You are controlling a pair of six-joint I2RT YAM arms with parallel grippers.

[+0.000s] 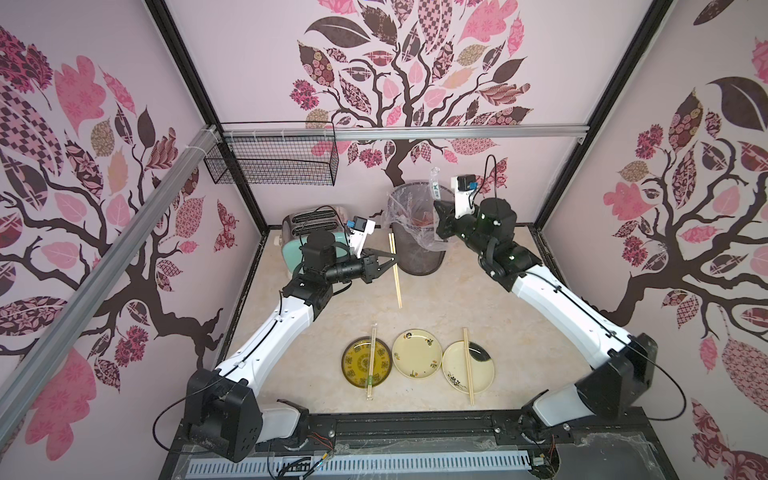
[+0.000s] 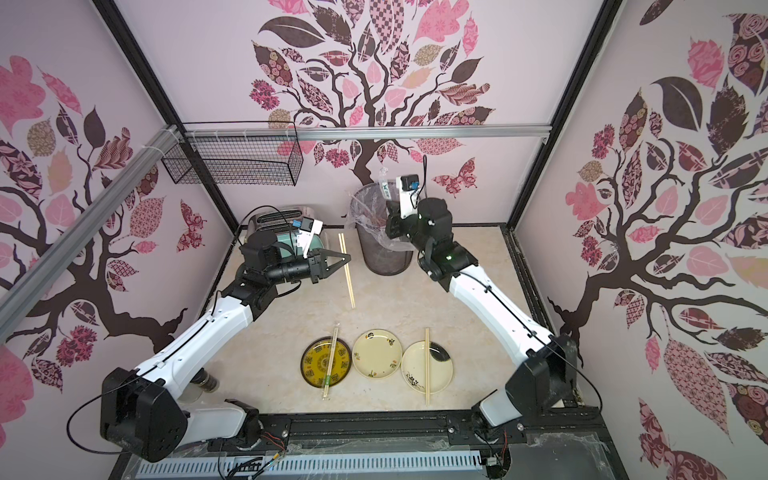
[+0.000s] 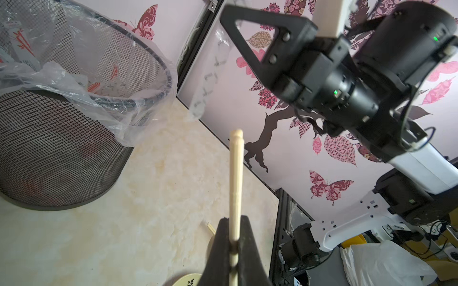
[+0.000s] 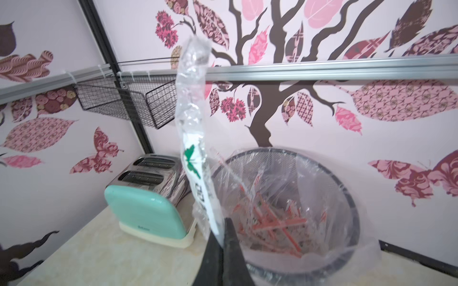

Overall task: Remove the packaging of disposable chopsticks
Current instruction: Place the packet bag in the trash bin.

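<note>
My right gripper moves outward and down over the bin's opening (image 1: 417, 206) (image 4: 286, 207) next and releases the sleeve, since that opening lies outward of and below the gripper.
My left gripper (image 1: 392, 262) (image 3: 235, 220) is shut on a bare pair of disposable chopsticks (image 1: 395, 274) (image 3: 236, 173), gripped near the middle and held above the table left of the bin. My right gripper (image 1: 439, 206) (image 4: 223, 225) is shut on the middle of an empty clear sleeve of packaging (image 4: 193, 123) (image 1: 434, 183) with green and black print. It stands up over the bin's rim. A second pair (image 1: 370, 357), still in its clear green-marked sleeve, lies across the dark yellow plate (image 1: 353, 361). A bare pair (image 1: 468, 374) lies across the right cream plate (image 1: 482, 378).
The black mesh bin (image 1: 415, 253) (image 4: 347, 198), lined with a clear bag, holds several red-printed wrappers. A mint toaster (image 1: 291, 237) (image 4: 143, 205) stands at the back left. A wire basket (image 1: 274, 164) hangs on the back rail. The middle cream plate (image 1: 417, 353) holds nothing.
</note>
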